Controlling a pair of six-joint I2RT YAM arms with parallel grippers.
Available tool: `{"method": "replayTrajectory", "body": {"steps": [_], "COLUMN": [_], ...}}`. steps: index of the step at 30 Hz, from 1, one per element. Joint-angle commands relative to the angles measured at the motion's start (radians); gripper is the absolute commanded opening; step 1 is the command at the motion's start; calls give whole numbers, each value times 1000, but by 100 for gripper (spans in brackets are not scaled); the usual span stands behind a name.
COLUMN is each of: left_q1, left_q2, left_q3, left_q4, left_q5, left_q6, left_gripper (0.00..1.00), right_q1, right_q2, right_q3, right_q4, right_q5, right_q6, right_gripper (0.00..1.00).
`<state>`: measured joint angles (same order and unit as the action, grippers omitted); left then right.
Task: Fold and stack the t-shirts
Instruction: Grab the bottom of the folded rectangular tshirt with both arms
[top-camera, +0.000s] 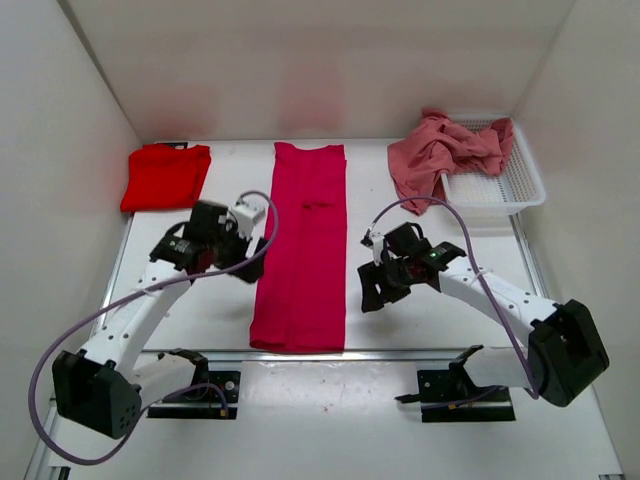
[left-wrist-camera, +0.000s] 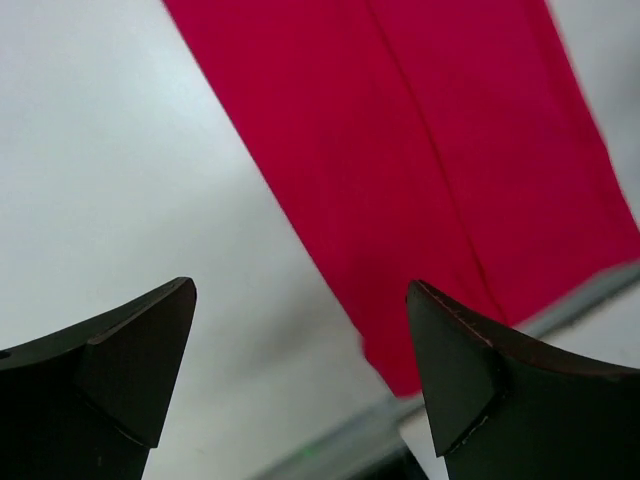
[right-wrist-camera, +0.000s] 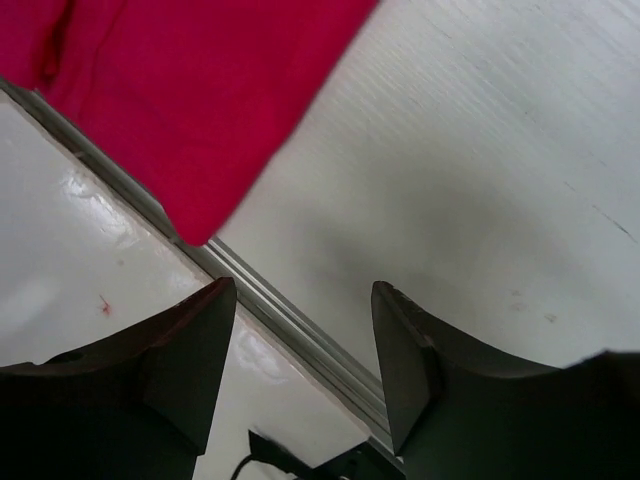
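My left gripper should next move back and go down onto the strip's near corner (top-camera: 257, 341) (left-wrist-camera: 396, 376) on the red t-shirt's side, because that corner is below it toward the rail.
The crimson-magenta t-shirt (top-camera: 303, 245) lies as a long narrow strip down the middle of the table, seen also in the left wrist view (left-wrist-camera: 420, 150) and the right wrist view (right-wrist-camera: 200, 90). A bright red t-shirt (top-camera: 165, 176) rests folded at the back left. The salmon pink t-shirt (top-camera: 445, 150) is crumpled over the basket's left rim. My left gripper (top-camera: 245, 266) (left-wrist-camera: 300, 360) hovers open just left of the strip, with nothing between its fingers. On the strip's right side near its front end, my right gripper (top-camera: 372, 288) (right-wrist-camera: 300, 350) stands open and holds nothing.
A white mesh basket (top-camera: 505, 185) stands at the back right. A metal rail (top-camera: 400, 355) (right-wrist-camera: 290, 320) runs along the table's front edge, with the arm bases beyond it. White walls close the sides and back.
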<state>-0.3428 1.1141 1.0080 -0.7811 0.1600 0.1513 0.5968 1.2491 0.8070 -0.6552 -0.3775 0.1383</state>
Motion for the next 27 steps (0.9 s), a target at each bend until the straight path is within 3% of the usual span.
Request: {"method": "replayTrajectory", "body": {"steps": [1, 7, 10, 12, 13, 18, 23, 27], "left_q1": [51, 2, 164, 235, 244, 58, 133, 98], "left_q2": [-19, -22, 47, 38, 29, -27, 61, 99], "left_q3": [-167, -135, -149, -225, -280, -451, -451, -418], "left_q4": [-75, -108, -174, -181, -181, -124, -130, -115], "left_q5": [153, 188, 407, 444, 414, 322, 231, 147], "left_q6": [-84, -116, -229, -321, -356, -492, -492, -490], "left_gripper": [94, 94, 92, 89, 89, 88, 82, 76], "right_q1": [40, 175, 187, 181, 181, 193, 190, 198], "right_q2": [48, 118, 130, 145, 160, 219, 243, 268], "right_q3": [-8, -57, -61, -54, -49, -25, -12, 18], "right_q4": [103, 183, 184, 154, 144, 132, 97, 101], "right_q5": [-45, -101, -75, -28, -18, 34, 69, 68], "right_q6": [116, 248, 283, 305, 322, 389, 393, 373], "right_gripper": [55, 55, 54, 53, 52, 50, 45, 44]}}
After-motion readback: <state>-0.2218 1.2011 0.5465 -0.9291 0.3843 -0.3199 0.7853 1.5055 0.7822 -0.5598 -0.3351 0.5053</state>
